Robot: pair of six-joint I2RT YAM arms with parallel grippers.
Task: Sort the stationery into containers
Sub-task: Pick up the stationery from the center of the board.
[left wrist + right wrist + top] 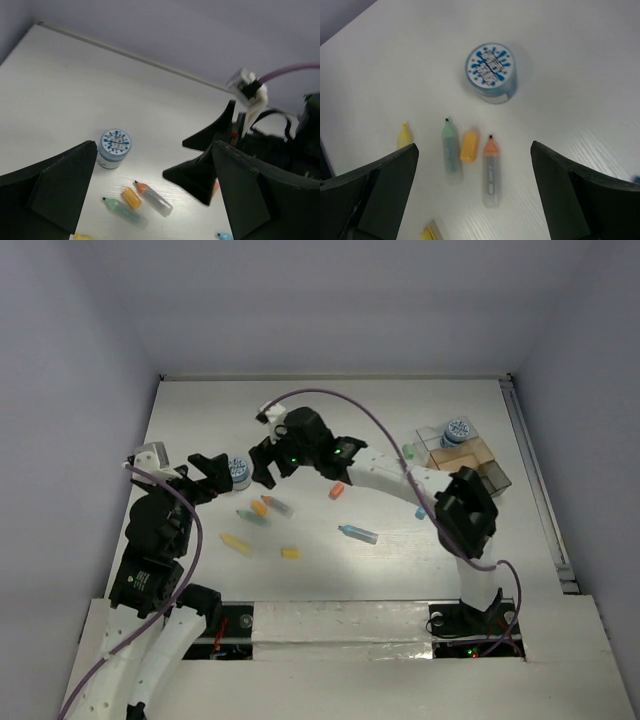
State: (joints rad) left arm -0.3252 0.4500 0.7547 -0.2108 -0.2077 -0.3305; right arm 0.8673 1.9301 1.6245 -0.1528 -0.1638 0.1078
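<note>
The robot will next move the open fingers of its right gripper to the left in the top view, over and down around the sides of the round tub (239,473) (492,73) of cleaning gel, which stands upright below.
A blue-and-white patterned tub of cleaning gel stands on the table between my two grippers; it also shows in the left wrist view (114,147) and in the right wrist view (491,71). My left gripper (212,476) is open and empty just left of it. My right gripper (263,465) is open and empty just right of it, above a green marker (451,152), a yellow cap (469,146) and an orange marker (490,170). The clear divided container (487,462) at the far right holds a second tub of cleaning gel.
Loose on the table are a yellow marker (236,543), a yellow eraser (290,553), an orange stick (336,490), a blue marker (358,533) and a small green piece (409,450). The right arm stretches across the middle. Walls enclose the table.
</note>
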